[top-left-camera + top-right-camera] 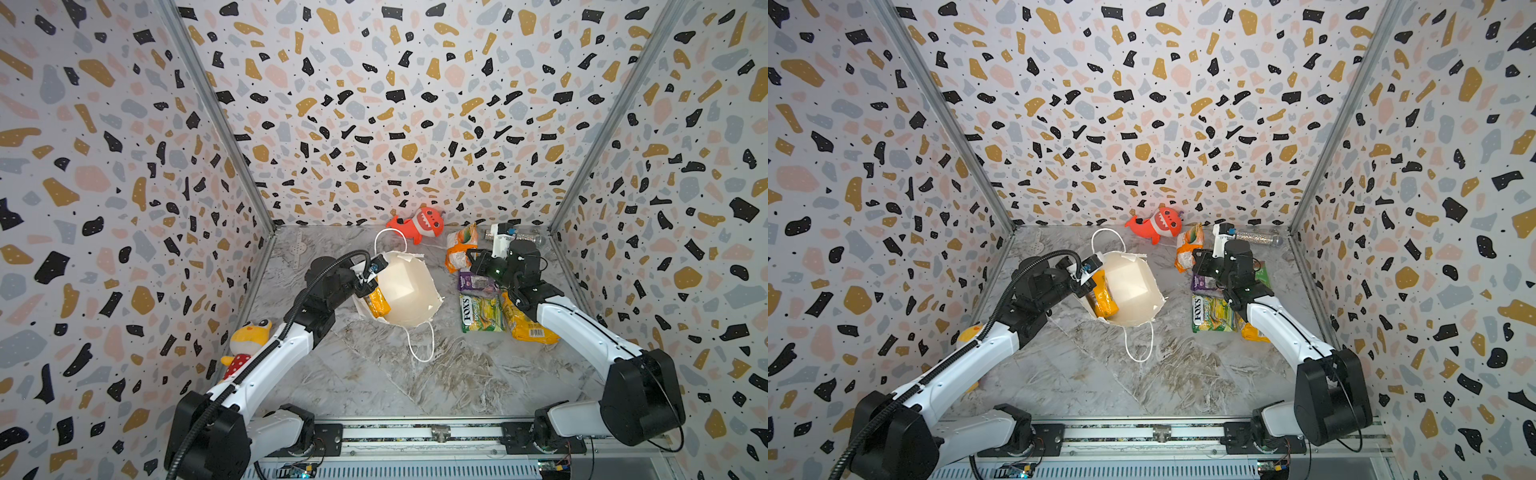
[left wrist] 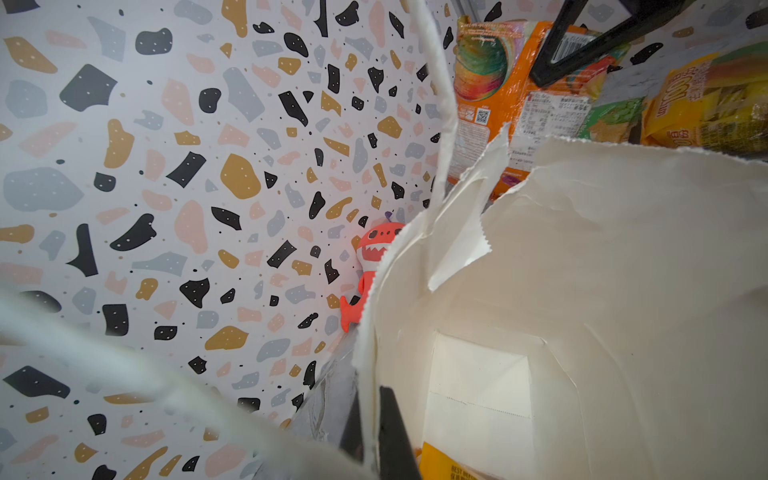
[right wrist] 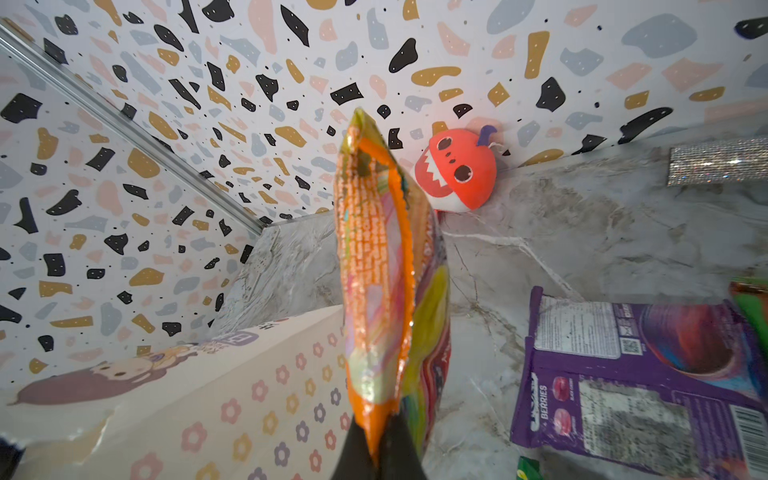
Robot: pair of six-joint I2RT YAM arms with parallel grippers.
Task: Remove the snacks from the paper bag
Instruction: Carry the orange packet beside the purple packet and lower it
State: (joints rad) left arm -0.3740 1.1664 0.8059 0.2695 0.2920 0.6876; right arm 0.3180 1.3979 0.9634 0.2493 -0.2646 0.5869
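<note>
Bare tabletop beside the bag lies below my right gripper, so I should next move it down toward the white paper bag and release the orange snack there.
The white paper bag lies tilted on the table with its mouth open. My left gripper is shut on its near rim, one finger inside and one outside. An orange-yellow snack lies inside against that wall. My right gripper is shut on the edge of an orange snack, which stands upright right of the bag. A purple snack, the FOX'S snack, a yellow snack and a green snack lie under the right arm.
A red-orange shark plush leans on the back wall behind the bag. A glittery silver tube lies in the back right corner. A yellow plush sits by the left wall. The bag's cord handle trails forward.
</note>
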